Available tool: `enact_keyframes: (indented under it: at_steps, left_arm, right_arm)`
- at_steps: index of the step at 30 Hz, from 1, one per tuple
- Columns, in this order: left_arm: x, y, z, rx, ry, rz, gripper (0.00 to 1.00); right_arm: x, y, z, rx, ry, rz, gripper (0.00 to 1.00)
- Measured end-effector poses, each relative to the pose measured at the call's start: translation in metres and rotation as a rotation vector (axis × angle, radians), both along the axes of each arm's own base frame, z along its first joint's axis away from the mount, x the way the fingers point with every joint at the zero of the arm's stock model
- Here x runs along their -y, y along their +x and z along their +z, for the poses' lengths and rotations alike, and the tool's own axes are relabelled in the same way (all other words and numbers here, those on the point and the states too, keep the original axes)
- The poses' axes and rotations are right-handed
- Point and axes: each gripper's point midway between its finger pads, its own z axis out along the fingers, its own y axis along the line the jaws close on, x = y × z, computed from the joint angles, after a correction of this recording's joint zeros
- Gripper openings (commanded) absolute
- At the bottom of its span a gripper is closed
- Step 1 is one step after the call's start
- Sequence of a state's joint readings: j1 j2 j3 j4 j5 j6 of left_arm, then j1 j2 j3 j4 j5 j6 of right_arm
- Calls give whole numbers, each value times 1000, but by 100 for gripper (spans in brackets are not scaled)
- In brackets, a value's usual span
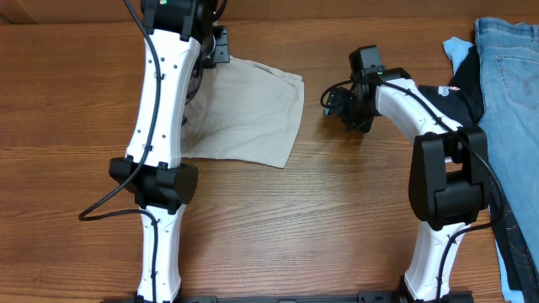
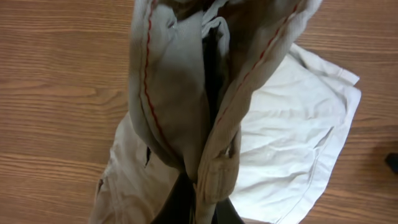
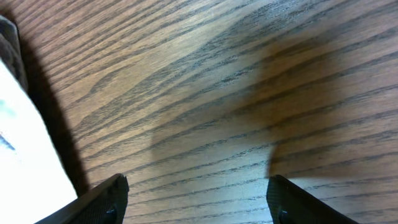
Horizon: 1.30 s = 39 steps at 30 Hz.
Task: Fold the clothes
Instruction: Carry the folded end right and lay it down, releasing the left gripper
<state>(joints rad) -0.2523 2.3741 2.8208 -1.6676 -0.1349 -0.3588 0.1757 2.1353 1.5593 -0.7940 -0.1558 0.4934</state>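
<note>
The left gripper has to bring the lifted fabric over toward the right gripper and let go of it, because the rest of the beige garment (image 1: 253, 109) (image 2: 293, 132) lies flat below.
The beige garment (image 1: 253, 109) lies partly spread on the wooden table, left of centre, with its far left part lifted. My left gripper (image 1: 217, 46) is at the garment's far edge and is shut on it. In the left wrist view the bunched fabric with red-stitched seams (image 2: 180, 93) hangs from the jaws (image 2: 202, 199), and the rest lies flat below (image 2: 292, 137). My right gripper (image 1: 335, 105) is open and empty, just right of the garment. In the right wrist view its fingers (image 3: 199, 199) are spread over bare wood.
Blue denim jeans (image 1: 509, 84) lie along the right edge, with a black shirt with a white logo (image 1: 459, 97) and a light blue cloth (image 1: 455, 49) beside them. A pale shape (image 3: 25, 143) sits at the left edge of the right wrist view.
</note>
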Motion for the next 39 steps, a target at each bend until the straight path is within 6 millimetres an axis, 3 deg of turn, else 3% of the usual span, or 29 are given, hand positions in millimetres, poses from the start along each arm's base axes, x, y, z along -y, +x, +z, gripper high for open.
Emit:
enact_keyframes:
  at_steps: [8,15,23,27,30,34,39]
  left_arm:
    - [32,10,-21,-12,-60,-24,4]
    - [68,10,-22,13,-91,-91,4]
    - [90,8,-44,-30,-108,-131,4]
    - [103,6,-54,-54,-142,-153,14]
    - [113,6,-54,-50,-170,-168,17]
    - [132,-1,-53,-56,-203,-200,13]
    - [154,-12,-53,-69,-225,-252,18]
  right_arm:
    - [-1,1,-3,0,5,0,74]
    - [-3,1,-6,-8,14,1,75]
    - [-4,-1,-6,-13,19,2,75]
    - [-3,0,-6,-14,21,-6,75]
    - [-3,0,-6,-15,22,-10,75]
    - [-3,-1,-6,-17,23,-15,75]
    - [-3,-1,-6,-18,24,-20,75]
